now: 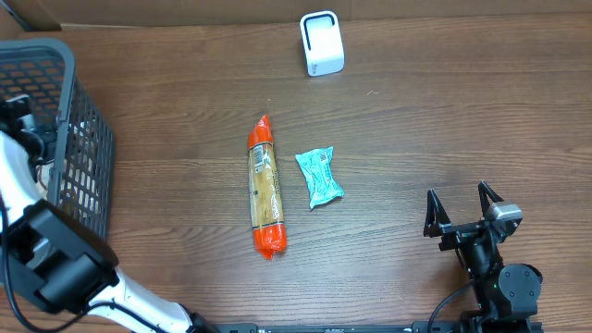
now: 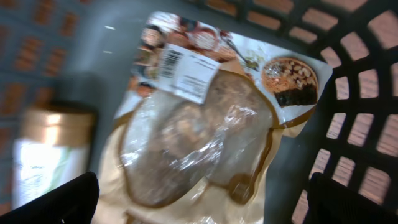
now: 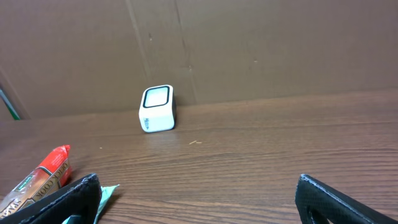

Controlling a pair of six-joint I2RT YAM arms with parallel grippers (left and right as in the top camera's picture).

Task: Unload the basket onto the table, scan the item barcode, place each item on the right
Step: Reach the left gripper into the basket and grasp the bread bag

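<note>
The left gripper moves down next, fingers open, astride the pouch's clear middle [image 2: 200,148] below it on the basket's bottom. This leaves the barcode label [image 2: 186,71] uncovered.
In the left wrist view a clear food pouch [image 2: 205,130] with a white barcode label [image 2: 186,71] lies on the floor of the black mesh basket [image 2: 348,93]. My left gripper [image 2: 202,199] hovers over the pouch's lower end, open, with nothing between its fingers. The white scanner [image 1: 322,43] stands at the back of the table and also shows in the right wrist view as a small white scanner [image 3: 157,109]. My right gripper [image 1: 464,208] sits open and empty at the front right, facing the scanner.
The basket [image 1: 79,111] stands at the table's left edge, with my left arm reaching into it. A gold-lidded can [image 2: 46,149] lies beside the pouch. An orange tube-shaped package [image 1: 265,188] and a teal packet [image 1: 319,177] lie mid-table. A cardboard wall [image 3: 249,43] backs the table.
</note>
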